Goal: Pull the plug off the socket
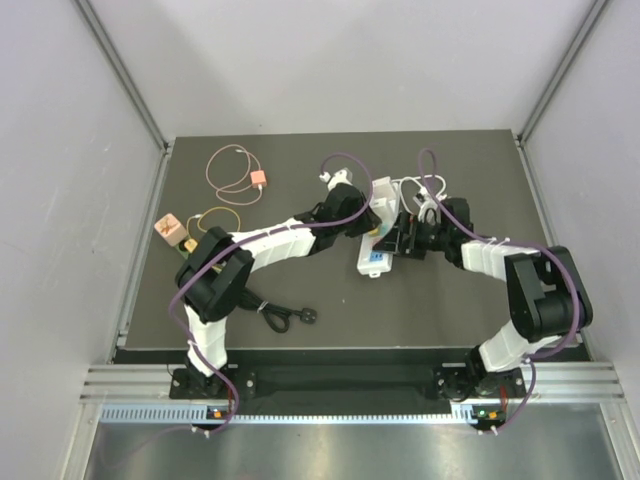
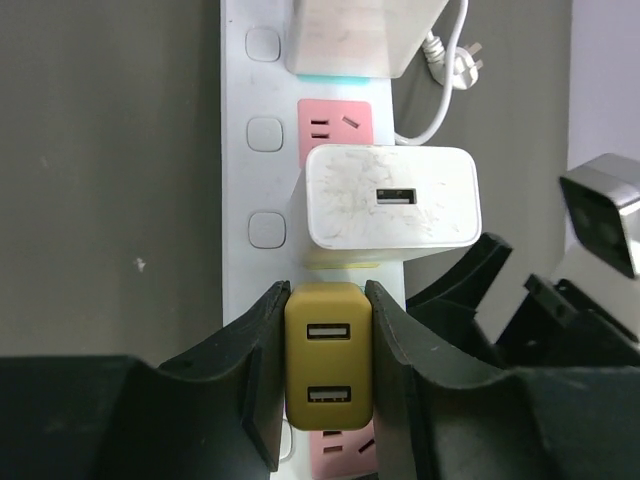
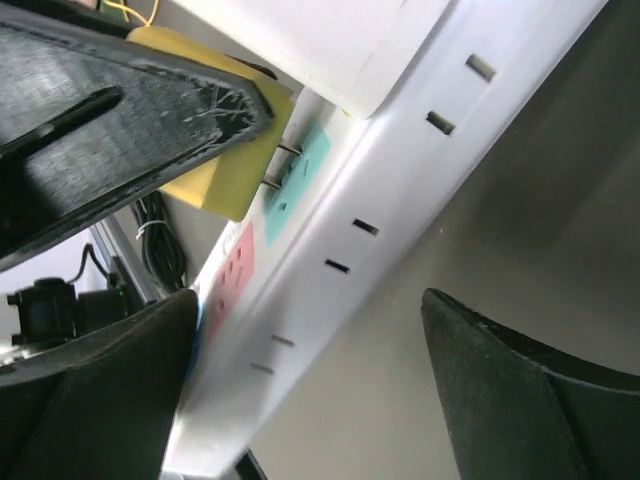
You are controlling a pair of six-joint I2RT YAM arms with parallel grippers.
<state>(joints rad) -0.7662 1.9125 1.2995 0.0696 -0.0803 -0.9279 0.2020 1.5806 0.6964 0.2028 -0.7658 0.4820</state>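
Observation:
The left gripper will next pull the plug up, swing outward toward the pink cable's adapter, and then lower to the mat (image 1: 278,190) beside that adapter.
A mustard-yellow USB plug (image 2: 328,380) sits in the white power strip (image 2: 245,200), at a teal socket. My left gripper (image 2: 327,295) is shut on the plug, one black finger on each side. In the right wrist view the plug (image 3: 225,180) is lifted partway off the strip (image 3: 400,200), with its metal prongs (image 3: 280,165) showing. My right gripper (image 3: 310,300) is open and straddles the strip: its left finger lies by the pink socket and its right finger is apart, over the mat. In the top view both grippers meet at the strip (image 1: 374,262).
Two white chargers (image 2: 390,200) (image 2: 360,35) sit in the strip beyond the yellow plug. A white cable (image 1: 425,195) coils behind the strip. A pink cable with an adapter (image 1: 258,180), a peach block (image 1: 167,227) and a black cord plug (image 1: 305,316) lie on the left.

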